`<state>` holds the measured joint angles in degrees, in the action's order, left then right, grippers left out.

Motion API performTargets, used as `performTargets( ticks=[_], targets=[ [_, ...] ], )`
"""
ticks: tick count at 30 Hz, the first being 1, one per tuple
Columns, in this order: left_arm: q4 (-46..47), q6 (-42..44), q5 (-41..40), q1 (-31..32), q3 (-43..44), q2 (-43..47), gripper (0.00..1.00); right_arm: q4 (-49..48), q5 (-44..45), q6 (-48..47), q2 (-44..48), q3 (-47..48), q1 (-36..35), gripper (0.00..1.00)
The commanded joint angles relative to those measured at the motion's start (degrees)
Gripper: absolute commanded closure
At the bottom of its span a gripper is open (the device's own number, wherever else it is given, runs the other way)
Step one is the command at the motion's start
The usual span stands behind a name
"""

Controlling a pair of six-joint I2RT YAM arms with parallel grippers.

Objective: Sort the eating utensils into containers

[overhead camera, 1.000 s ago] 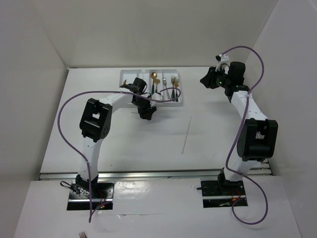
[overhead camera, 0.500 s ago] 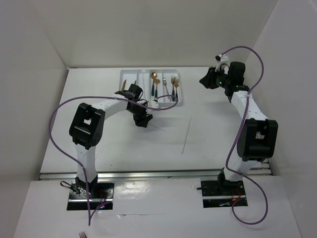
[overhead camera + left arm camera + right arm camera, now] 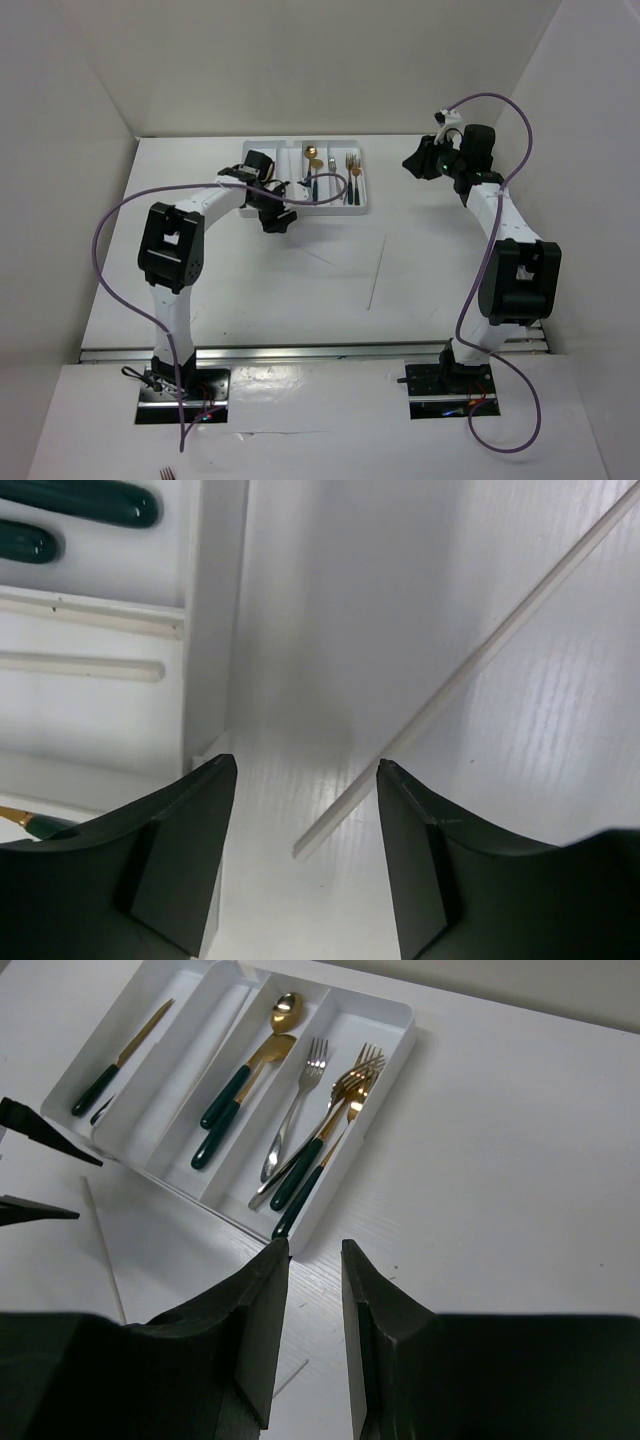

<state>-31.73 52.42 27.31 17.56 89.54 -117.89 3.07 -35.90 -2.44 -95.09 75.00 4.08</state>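
Note:
My left gripper still has one fingertip hanging beside the near side of the tray, so next it will move back from that side and down around the pale stick's tray-side end (image 3: 301,248) (image 3: 326,829).
The white tray (image 3: 362,200) stands at the back of the table, its compartments holding gold utensils with teal handles: a knife (image 3: 120,1065), a spoon (image 3: 250,1060) and forks (image 3: 330,1125), plus a silver fork (image 3: 295,1110). My left gripper (image 3: 272,218) is open, low over the table just outside the tray's near wall (image 3: 215,630). The end of a thin pale stick (image 3: 480,650) lies on the table between its fingers, untouched. My right gripper (image 3: 415,160) hovers right of the tray, its fingers narrowly apart and empty.
A second pale stick (image 3: 377,272) lies on the table in front of the tray, toward the right. Another pale stick (image 3: 80,666) lies inside a tray compartment. White walls enclose the table at the left, back and right.
My left gripper has moved left and back toward the tray's near edge, over the end of the pale stick. The right arm has not moved.

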Motion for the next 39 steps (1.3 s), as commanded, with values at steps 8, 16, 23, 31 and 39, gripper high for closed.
performTargets(
  ticks=[8,16,23,31,39],
  targets=[
    [-11.87,10.94,8.19,-0.51,3.12,-4.28,0.31,-0.17,0.13,-0.02,-0.10,2.25,0.93,0.65],
    [-9.33,12.70,7.14,-0.51,-5.42,0.02,0.31,0.36,0.13,1.73,-1.15,2.25,0.93,0.66],
    [-9.65,13.31,3.10,0.63,-6.40,-1.11,0.34,0.88,-0.40,1.73,-1.15,3.40,0.93,0.66],
    [-12.65,12.18,3.10,2.30,-1.21,-5.42,0.55,1.94,-0.40,0.59,-1.15,3.40,0.93,0.67],
    [-14.86,9.45,1.34,3.44,3.89,-8.50,1.00,2.64,-0.39,-0.46,-1.68,4.45,1.46,0.68]
  ],
)
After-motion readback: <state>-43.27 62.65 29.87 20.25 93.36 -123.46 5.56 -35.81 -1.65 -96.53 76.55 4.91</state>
